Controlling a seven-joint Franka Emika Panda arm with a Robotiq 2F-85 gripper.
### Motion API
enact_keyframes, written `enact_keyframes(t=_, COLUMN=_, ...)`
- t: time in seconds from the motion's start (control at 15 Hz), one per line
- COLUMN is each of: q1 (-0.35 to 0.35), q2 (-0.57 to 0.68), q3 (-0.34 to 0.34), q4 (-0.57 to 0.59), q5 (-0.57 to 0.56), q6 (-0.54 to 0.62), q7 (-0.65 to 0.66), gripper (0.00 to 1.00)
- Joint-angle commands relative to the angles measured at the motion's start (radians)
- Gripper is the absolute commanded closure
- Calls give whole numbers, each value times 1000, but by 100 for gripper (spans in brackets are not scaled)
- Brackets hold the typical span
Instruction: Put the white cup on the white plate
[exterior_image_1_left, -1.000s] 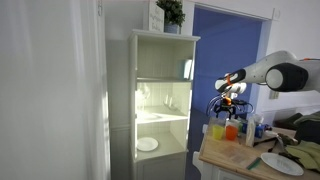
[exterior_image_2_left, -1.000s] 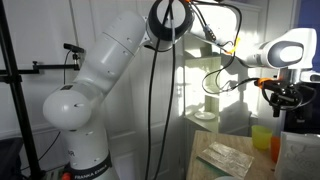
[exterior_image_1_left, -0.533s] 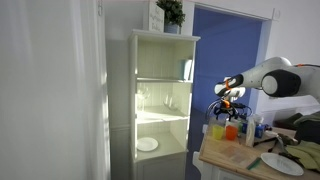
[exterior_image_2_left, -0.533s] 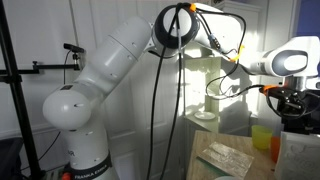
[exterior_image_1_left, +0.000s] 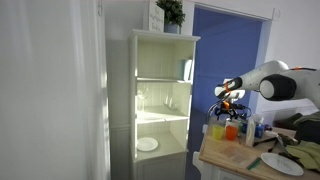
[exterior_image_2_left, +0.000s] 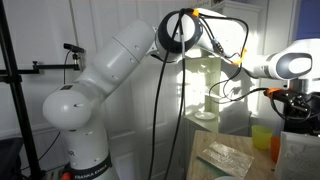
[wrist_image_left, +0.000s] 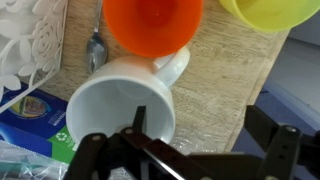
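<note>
The white cup's near rim (wrist_image_left: 172, 124) is a little below my gripper. I should lower my gripper onto it next, with one finger inside the cup's opening.
In the wrist view the white cup (wrist_image_left: 115, 105) stands upright on the wooden table (wrist_image_left: 215, 85), its handle pointing at the orange cup (wrist_image_left: 150, 22). My gripper (wrist_image_left: 205, 135) is open just above it. One finger hangs over the cup's mouth and the other is out past the table edge, so the cup's near wall lies between them. In both exterior views the gripper (exterior_image_1_left: 228, 103) (exterior_image_2_left: 292, 103) hovers over the coloured cups, which only partly hide the white cup in the first. The white plate (exterior_image_1_left: 283, 163) with a darker rim lies on the table.
A yellow cup (wrist_image_left: 265, 10) stands beside the orange one. A spoon (wrist_image_left: 95, 50), a blue box (wrist_image_left: 25, 112) and a white lace-patterned item (wrist_image_left: 30, 40) crowd the cup's other side. An open white cabinet (exterior_image_1_left: 160, 100) holds a plain white plate (exterior_image_1_left: 147, 144) on a low shelf.
The arm's wrist has shifted a little sideways and slightly down over the cups. The gripper has stayed open, and nothing has been picked up.
</note>
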Motion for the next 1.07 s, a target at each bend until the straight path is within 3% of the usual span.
enact_keyframes(t=0.0, q1=-12, q2=59, q3=9, q4=76, q5=-7, q6=6, q7=43, gripper=28)
enact_keyframes(t=0.13, q1=-11, q2=75, q3=8, q4=92, q5=-9, q6=4, q7=56, gripper=32)
enact_keyframes(t=0.73, q1=2, q2=113, q3=-49, q4=134, q5=-12, q6=-24, q7=108, gripper=97)
enact_keyframes(t=1.0, q1=4, q2=108, q3=-64, q4=134, q5=-13, q6=-46, q7=126, gripper=97)
